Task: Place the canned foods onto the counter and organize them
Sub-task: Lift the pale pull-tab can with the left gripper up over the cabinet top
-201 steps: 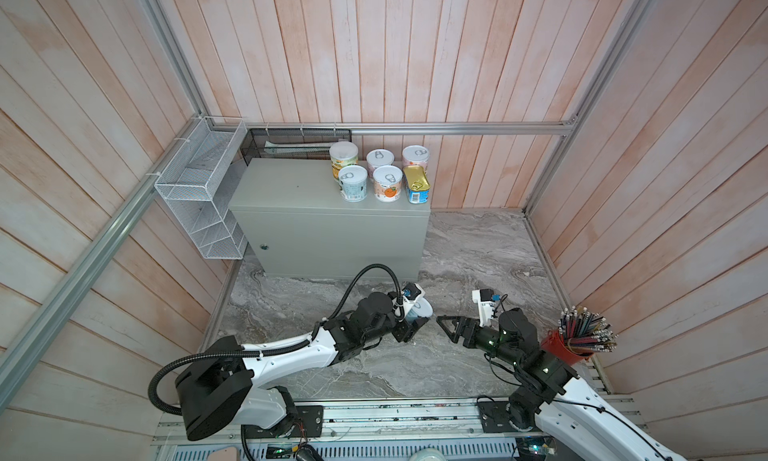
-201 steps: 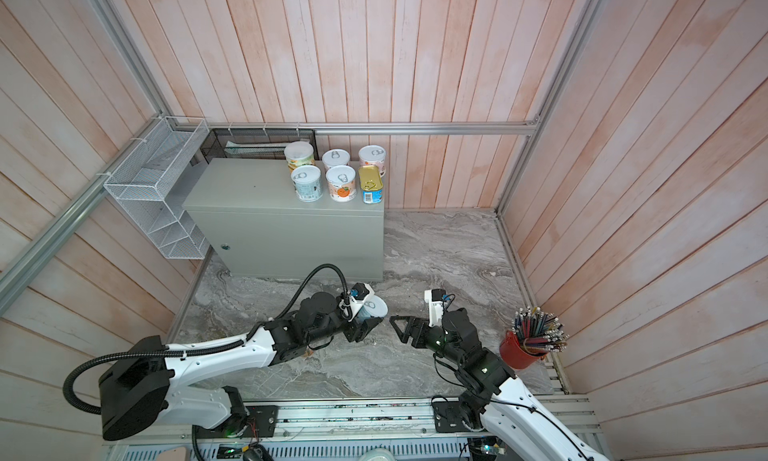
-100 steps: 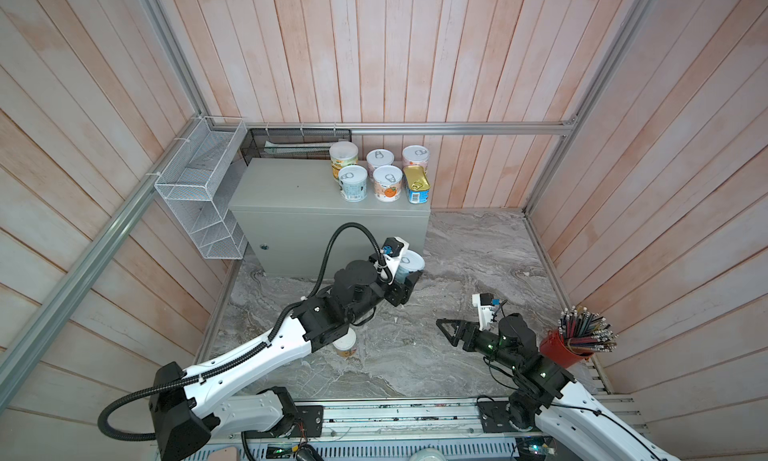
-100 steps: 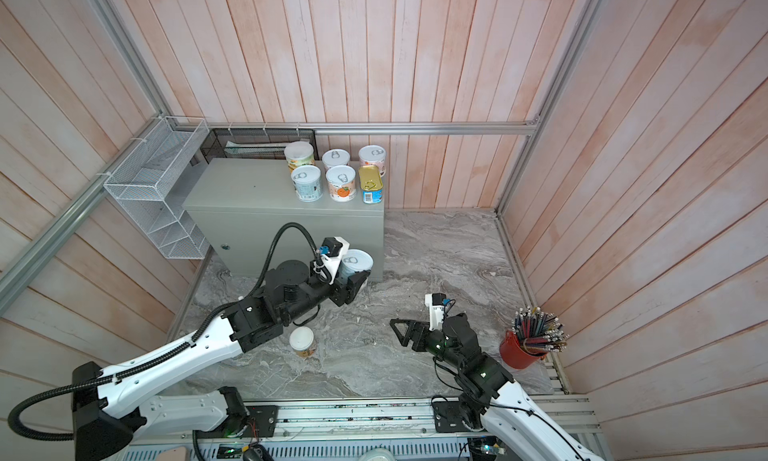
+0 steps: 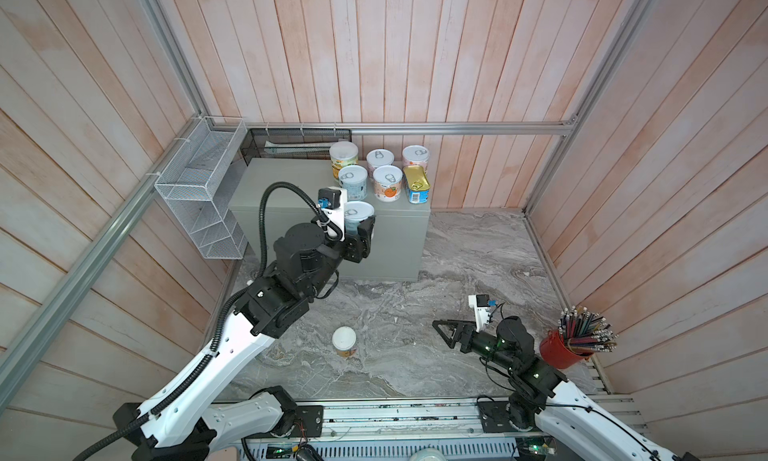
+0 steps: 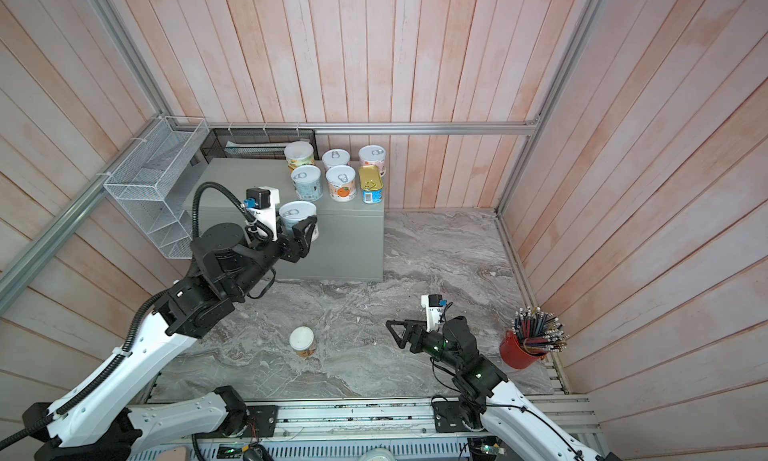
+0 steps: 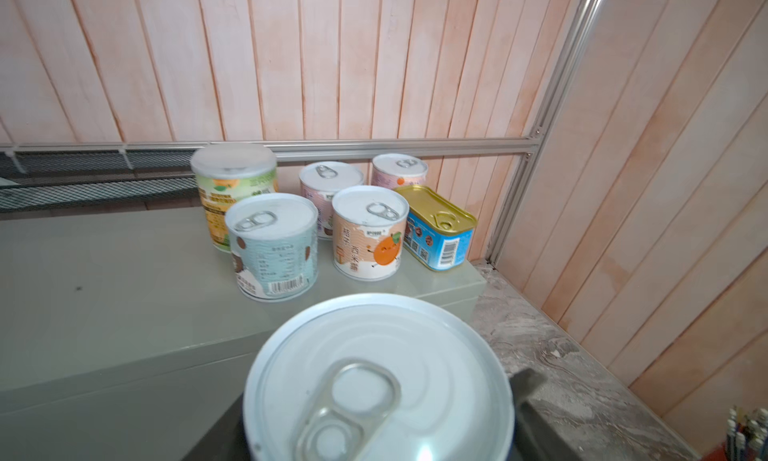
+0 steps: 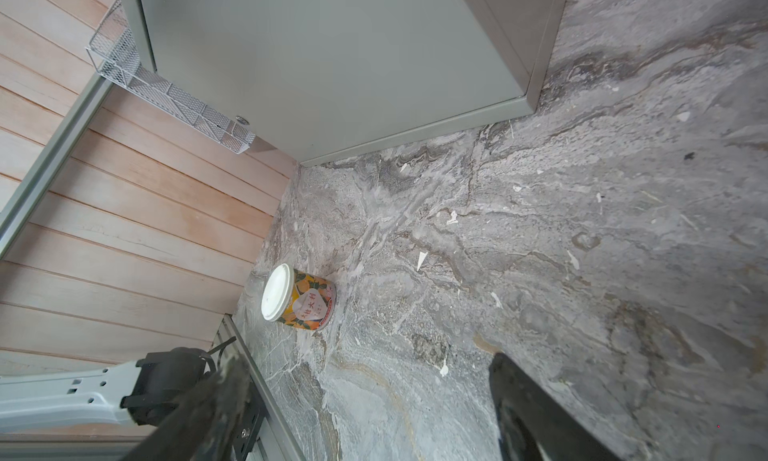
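I need to carry the pale-blue can in my left gripper outward next and release it on the bare counter beside the yellow-green can, because the end of that row is empty.
My left gripper [image 5: 358,227] is shut on a pale-blue can [image 5: 358,213] with a pull-tab lid [image 7: 378,384], held upright at the front edge of the grey counter [image 5: 286,197], near its right half. Several cans and a gold-topped blue tin [image 5: 416,183] stand grouped at the counter's back right corner [image 7: 440,230]. An orange-labelled can [image 5: 344,341] with a white lid stands alone on the marble floor [image 8: 297,299]. My right gripper [image 5: 441,333] hovers low to the right of it, open and empty, jaws pointing towards it [image 8: 368,361].
A red cup of pencils [image 5: 561,351] stands at the right wall beside my right arm. A white wire basket [image 5: 199,197] hangs on the left wall next to the counter. A black mesh tray [image 5: 299,141] sits behind the counter.
My left arm has lifted the pale-blue can from the floor up to the counter's front edge, uncovering the orange can. My right gripper has stayed open.
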{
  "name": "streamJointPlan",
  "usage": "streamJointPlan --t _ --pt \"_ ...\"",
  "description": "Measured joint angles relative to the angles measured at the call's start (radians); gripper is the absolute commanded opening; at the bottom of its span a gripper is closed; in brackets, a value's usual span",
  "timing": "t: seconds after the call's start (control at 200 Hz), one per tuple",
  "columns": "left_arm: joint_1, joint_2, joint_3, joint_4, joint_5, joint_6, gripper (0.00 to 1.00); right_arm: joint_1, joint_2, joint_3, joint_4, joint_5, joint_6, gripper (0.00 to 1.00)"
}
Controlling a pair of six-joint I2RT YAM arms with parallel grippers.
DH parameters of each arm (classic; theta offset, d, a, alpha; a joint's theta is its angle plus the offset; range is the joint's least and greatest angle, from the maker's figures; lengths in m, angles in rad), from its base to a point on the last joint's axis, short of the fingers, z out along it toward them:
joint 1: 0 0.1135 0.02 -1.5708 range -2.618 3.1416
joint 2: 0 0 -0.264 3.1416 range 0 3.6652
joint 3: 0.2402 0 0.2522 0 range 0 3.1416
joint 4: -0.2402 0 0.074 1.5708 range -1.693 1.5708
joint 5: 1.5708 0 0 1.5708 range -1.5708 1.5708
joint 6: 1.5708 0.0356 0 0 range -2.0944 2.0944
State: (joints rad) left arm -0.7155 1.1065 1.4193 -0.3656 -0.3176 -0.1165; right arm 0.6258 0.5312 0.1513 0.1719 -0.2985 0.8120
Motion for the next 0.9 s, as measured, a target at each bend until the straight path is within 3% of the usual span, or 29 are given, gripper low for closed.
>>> streamJointPlan --t 0.255,0.685,0.9 --pt "0.092 0.083 0.196 -0.024 -0.010 0.011 0.52 0.000 -0.010 -0.036 0.059 -0.031 -0.011 0.92" --pt "0.304 0.413 0.480 -0.072 0.066 0.019 0.52 0.000 -0.003 -0.043 0.056 -0.035 -0.058 0.93" --pt "0.401 0.468 0.541 -0.076 0.105 0.019 0.51 -0.008 0.040 -0.046 0.061 -0.034 -0.084 0.95"
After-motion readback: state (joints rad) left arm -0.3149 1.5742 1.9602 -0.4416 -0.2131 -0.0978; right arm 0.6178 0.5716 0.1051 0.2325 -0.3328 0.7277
